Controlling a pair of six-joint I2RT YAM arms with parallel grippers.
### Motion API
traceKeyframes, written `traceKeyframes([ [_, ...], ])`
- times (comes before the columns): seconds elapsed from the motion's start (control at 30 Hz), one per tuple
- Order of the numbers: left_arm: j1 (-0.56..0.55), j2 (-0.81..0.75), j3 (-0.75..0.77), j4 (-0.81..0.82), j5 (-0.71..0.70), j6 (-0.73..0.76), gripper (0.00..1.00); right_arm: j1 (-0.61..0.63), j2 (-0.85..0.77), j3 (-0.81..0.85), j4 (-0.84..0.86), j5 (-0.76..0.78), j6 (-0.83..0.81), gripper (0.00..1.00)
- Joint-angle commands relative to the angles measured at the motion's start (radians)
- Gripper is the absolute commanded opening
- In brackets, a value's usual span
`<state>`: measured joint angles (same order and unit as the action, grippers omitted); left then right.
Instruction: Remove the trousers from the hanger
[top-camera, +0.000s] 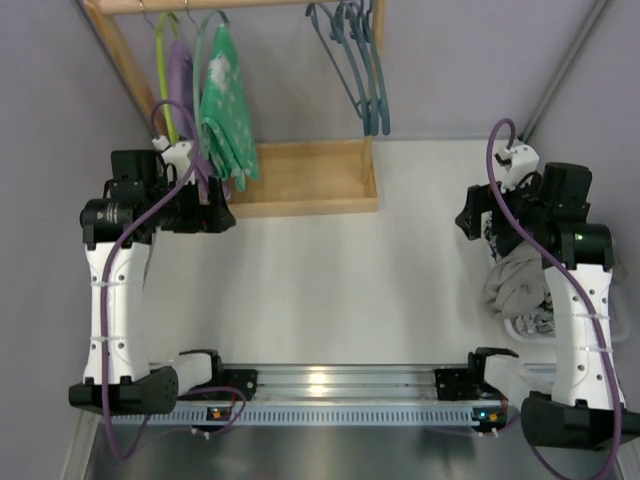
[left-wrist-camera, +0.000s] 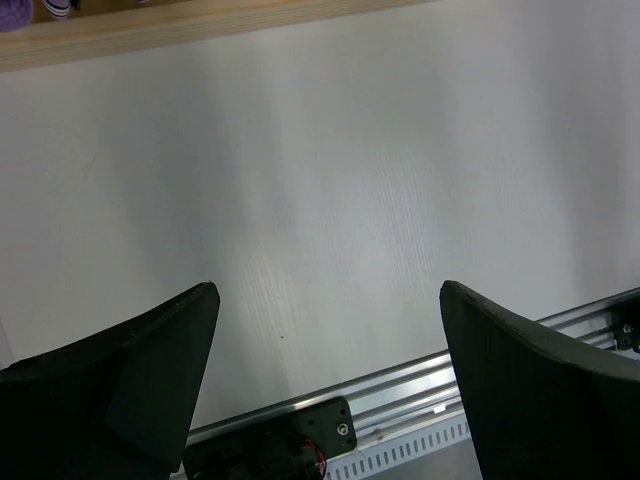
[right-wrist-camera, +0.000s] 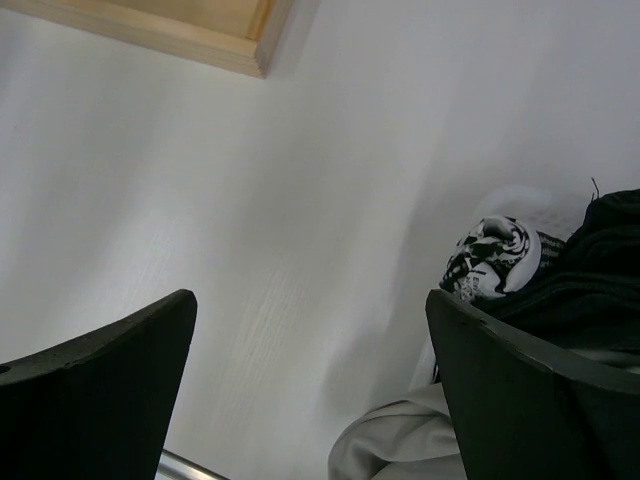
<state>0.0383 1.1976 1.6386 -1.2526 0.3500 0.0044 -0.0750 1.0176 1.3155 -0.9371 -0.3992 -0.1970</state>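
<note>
My left gripper will go up and outward, tilting to face the bar, onto the grey-green hanger's near arm, because the mint-green trousers (top-camera: 224, 100) hang from that hanger.
The mint-green trousers (top-camera: 224, 100) with white blotches hang from a grey-green hanger (top-camera: 207, 28) on the wooden rail at the back left. Beside them on the left, the lilac trousers (top-camera: 181, 85) hang on a yellow-green hanger (top-camera: 164, 70). My left gripper (top-camera: 222, 215) stands open just in front of the garments' lower ends, touching nothing. In the left wrist view the left gripper (left-wrist-camera: 330, 290) has only bare table between its fingers, and a scrap of lilac cloth (left-wrist-camera: 12, 12) shows in the corner. My right gripper (top-camera: 468, 222) (right-wrist-camera: 310, 295) is open at the right, empty.
The wooden rack's base tray (top-camera: 310, 180) lies under the garments. Empty blue hangers (top-camera: 358, 65) hang at the rail's right. A heap of grey and dark laundry (top-camera: 515, 285) (right-wrist-camera: 530, 270) sits under the right arm. A metal rail (top-camera: 340, 385) runs along the near edge.
</note>
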Motion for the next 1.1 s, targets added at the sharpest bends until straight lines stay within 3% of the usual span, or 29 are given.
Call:
traceKeyframes([
  [0.0,-0.002,-0.042,0.039,0.047,-0.014,-0.034,0.99,0.012,-0.022,0.002,0.054,0.010,0.011,1.00],
  [0.23,0.000,-0.142,0.184,0.162,0.000,0.057,0.99,0.014,-0.017,0.001,0.055,0.023,0.001,0.99],
  [0.37,0.000,-0.095,0.302,0.165,0.015,0.000,0.98,0.012,-0.014,0.007,0.052,0.022,0.004,0.99],
  [0.53,0.000,0.029,0.481,0.231,0.004,-0.144,0.97,0.012,0.002,0.021,0.046,0.031,0.005,0.99],
  [0.7,0.000,0.178,0.650,0.272,-0.012,-0.195,0.89,0.012,0.022,0.042,0.035,0.036,0.005,0.99],
  [0.83,-0.002,0.258,0.678,0.369,-0.055,-0.217,0.85,0.012,0.030,0.039,0.037,0.045,0.005,0.99],
  [0.97,-0.003,0.345,0.676,0.444,-0.131,-0.251,0.73,0.012,0.030,0.037,0.038,0.051,0.005,0.99],
  [1.07,-0.003,0.391,0.684,0.488,-0.147,-0.274,0.70,0.012,0.033,0.042,0.038,0.054,0.002,1.00],
])
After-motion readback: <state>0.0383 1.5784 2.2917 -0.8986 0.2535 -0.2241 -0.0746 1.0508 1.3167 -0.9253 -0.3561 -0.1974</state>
